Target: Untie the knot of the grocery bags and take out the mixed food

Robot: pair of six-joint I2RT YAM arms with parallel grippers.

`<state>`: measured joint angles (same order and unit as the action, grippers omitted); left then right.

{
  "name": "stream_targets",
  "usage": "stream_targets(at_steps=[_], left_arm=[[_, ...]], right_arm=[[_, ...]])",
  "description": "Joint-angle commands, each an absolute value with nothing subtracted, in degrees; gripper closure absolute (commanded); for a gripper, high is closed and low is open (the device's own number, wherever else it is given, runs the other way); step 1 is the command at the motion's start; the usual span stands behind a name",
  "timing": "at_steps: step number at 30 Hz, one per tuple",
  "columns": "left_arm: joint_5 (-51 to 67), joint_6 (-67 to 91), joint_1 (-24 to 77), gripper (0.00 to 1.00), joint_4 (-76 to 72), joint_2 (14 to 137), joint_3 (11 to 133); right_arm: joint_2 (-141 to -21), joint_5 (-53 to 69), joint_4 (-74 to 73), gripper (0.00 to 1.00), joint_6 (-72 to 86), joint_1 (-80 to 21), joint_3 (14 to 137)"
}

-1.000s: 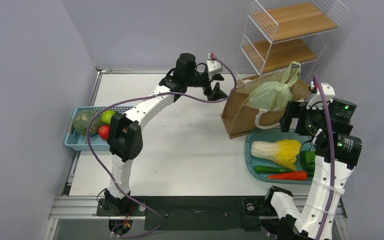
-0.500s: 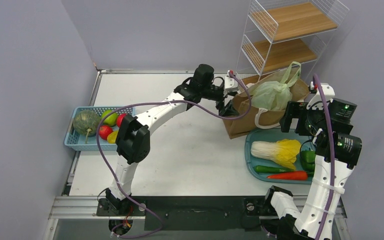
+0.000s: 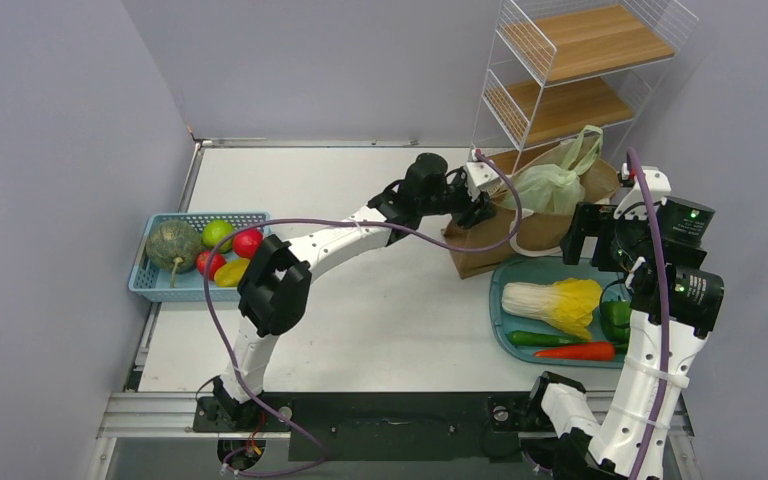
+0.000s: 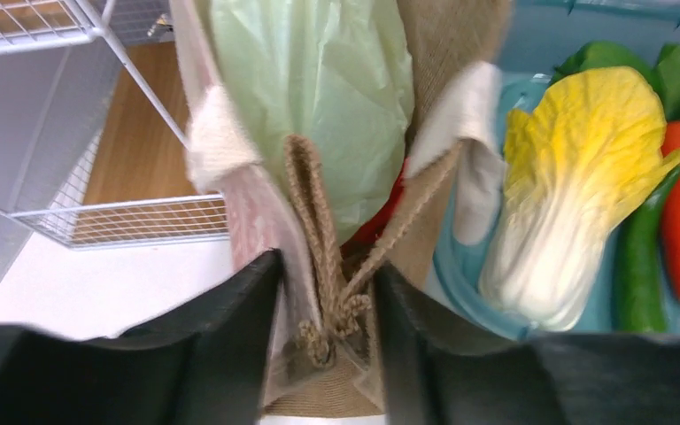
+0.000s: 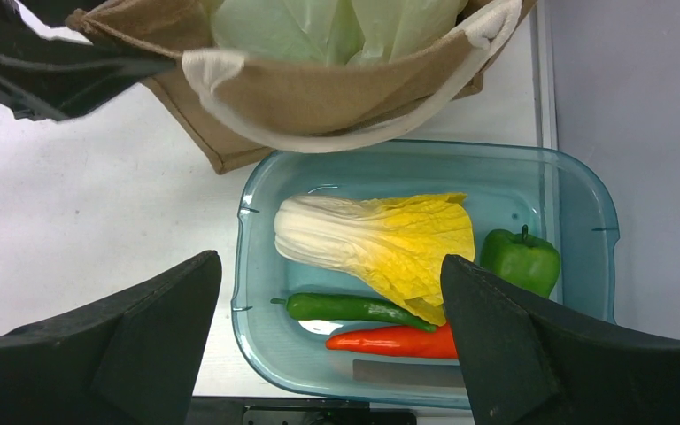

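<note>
The right gripper goes outward and to the left in the top view next, turns and lowers onto the plastic bag's twisted knot, which ties the bag shut.
The brown burlap bag (image 3: 487,243) stands at the right, with the pale green plastic bag (image 3: 550,186) bulging out of its top. The plastic bag's loop handles rise to a twisted knot (image 3: 567,168). My left gripper (image 3: 481,204) is at the burlap bag's left rim. In the left wrist view it (image 4: 326,267) is shut on the bag's folded side wall and knotted rope ends (image 4: 323,310). Something red (image 4: 379,223) shows under the plastic bag (image 4: 319,88). My right gripper (image 5: 329,259) hangs open over the tray, holding nothing.
A teal tray (image 3: 503,335) holds a white-yellow cabbage (image 3: 555,300), a green chilli (image 5: 354,307), a red chilli (image 5: 390,340) and a green pepper (image 5: 521,258). A blue basket (image 3: 152,286) of produce sits at the left. A wire shelf (image 3: 580,70) stands behind the bags.
My left arm has shifted a little to the right and down at the burlap bag, and its jaws have narrowed onto the bag's side. The right arm has not moved.
</note>
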<state>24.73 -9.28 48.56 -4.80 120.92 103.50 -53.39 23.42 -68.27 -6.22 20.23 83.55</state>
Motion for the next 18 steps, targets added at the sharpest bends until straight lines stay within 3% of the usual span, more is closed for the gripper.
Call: stream_targets(at_steps=[1,3,10,13,18], left_arm=[[21.88,-7.13,48.06,0.81,-8.27,118.75,104.16],[25.27,-8.72,46.75,0.99,-8.58,115.58,100.32],[36.57,-15.95,36.64,1.0,-2.76,102.54,86.56],[39.52,-26.98,32.04,1.0,5.08,96.81,82.27],[46.39,-39.56,23.95,1.0,17.81,91.32,80.44]], right_arm=[[-53.65,22.96,-67.26,0.1,-6.37,20.57,85.42],[-54.12,23.41,-66.9,0.11,-6.79,20.52,86.14],[-58.15,29.01,-66.76,0.11,-9.68,20.13,90.37],[-61.01,32.53,-66.62,0.11,-10.52,18.88,93.2],[-64.39,28.38,-64.76,0.12,-12.45,7.38,95.31]])
